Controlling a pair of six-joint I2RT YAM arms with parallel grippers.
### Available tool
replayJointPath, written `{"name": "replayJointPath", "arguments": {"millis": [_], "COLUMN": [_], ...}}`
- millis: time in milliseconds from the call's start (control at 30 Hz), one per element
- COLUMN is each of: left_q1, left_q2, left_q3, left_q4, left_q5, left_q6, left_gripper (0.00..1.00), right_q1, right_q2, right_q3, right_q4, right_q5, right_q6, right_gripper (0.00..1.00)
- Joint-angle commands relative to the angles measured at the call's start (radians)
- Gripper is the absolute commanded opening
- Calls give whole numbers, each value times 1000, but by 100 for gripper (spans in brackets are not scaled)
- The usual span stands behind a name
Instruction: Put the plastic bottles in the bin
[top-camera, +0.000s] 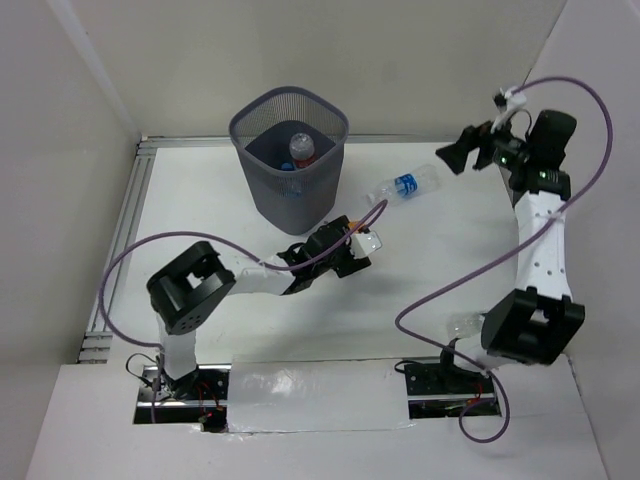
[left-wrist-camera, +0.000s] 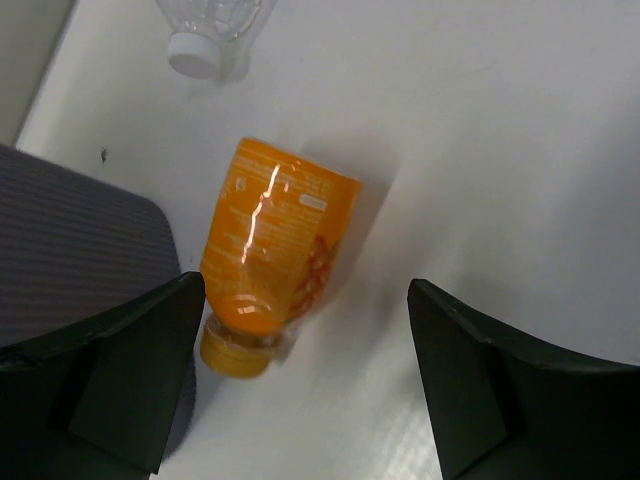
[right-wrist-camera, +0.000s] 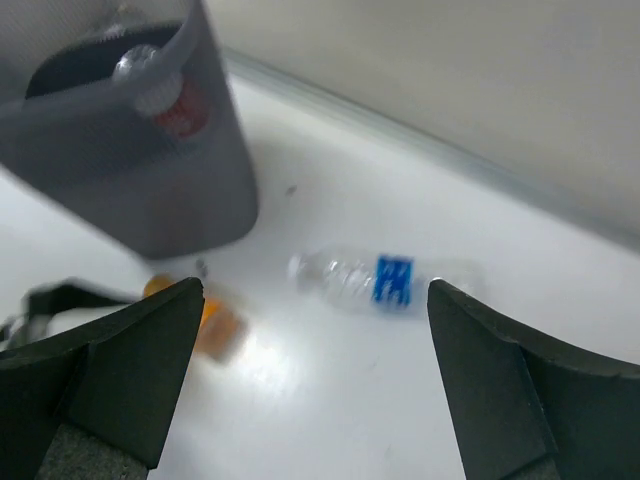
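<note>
The orange bottle lies below and nearer the left finger in the wrist view, so next my left gripper lowers, shifting left in that view onto the orange bottle's body (top-camera: 355, 226) (left-wrist-camera: 272, 238).
A short orange bottle (left-wrist-camera: 275, 250) lies on the white table beside the bin (left-wrist-camera: 70, 250), its cap pointing at my left finger. My left gripper (left-wrist-camera: 305, 300) hovers open over it, the bottle nearer the left finger and not held. A clear bottle with a blue label (top-camera: 405, 186) lies on its side just right of the dark mesh bin (top-camera: 290, 155); its white cap (left-wrist-camera: 195, 55) shows past the orange bottle. A red-labelled bottle (top-camera: 303, 150) lies inside the bin. My right gripper (top-camera: 452, 154) hangs open and empty, high at the back right, looking down on the blue-labelled bottle (right-wrist-camera: 375, 280).
White walls close in the table at the back and on both sides. A metal rail (top-camera: 125, 230) runs along the left edge. Purple cables (top-camera: 450, 285) loop from both arms. A small clear thing (top-camera: 462, 325) lies by the right arm's base.
</note>
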Motion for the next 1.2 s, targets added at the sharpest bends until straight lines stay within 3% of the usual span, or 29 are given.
{"name": "replayJointPath", "arguments": {"millis": [0, 133, 400, 500, 567, 600, 633, 667, 733, 867, 900, 967, 1100, 1133, 1167], "left_q1": [38, 72, 166, 166, 166, 166, 166, 166, 156, 124, 115, 94, 66, 66, 66], "left_q2": [77, 165, 248, 262, 262, 271, 271, 271, 271, 190, 159, 85, -82, -108, -151], "left_q3": [106, 190, 246, 256, 291, 322, 322, 344, 354, 344, 344, 333, 418, 449, 475], "left_q4": [128, 112, 59, 27, -8, -75, -106, -137, -232, -287, -287, -287, -332, -344, -344], "left_q5": [36, 103, 272, 286, 317, 353, 354, 364, 373, 392, 401, 401, 390, 390, 378], "left_q6": [114, 125, 21, 32, 32, 18, 18, 18, 9, -36, -46, -77, -118, -128, -149], "left_gripper": [95, 95, 94, 88, 78, 65, 65, 50, 30, 13, 4, 0, 0, 0, 0], "right_q1": [-18, -40, -49, -49, -49, -49, -49, -49, -49, -49, -49, -60, -91, -91, -91], "right_q2": [-112, -215, -195, -195, -186, -186, -186, -186, -197, -218, -227, -238, -258, -258, -270], "right_q3": [-180, -318, -344, -325, -325, -325, -316, -316, -304, -295, -295, -295, -321, -334, -335], "right_q4": [-180, -283, -403, -413, -422, -422, -422, -422, -446, -495, -495, -518, -518, -509, -509], "right_q5": [-149, -161, -183, -172, -161, -161, -161, -161, -161, -149, -137, -103, -20, -6, 21], "right_q6": [-196, -311, -425, -459, -482, -482, -482, -496, -535, -595, -606, -640, -651, -661, -662], "right_gripper": [100, 100, 100, 100, 100, 100, 100, 100, 100, 98, 98, 92, 46, 24, 16]}}
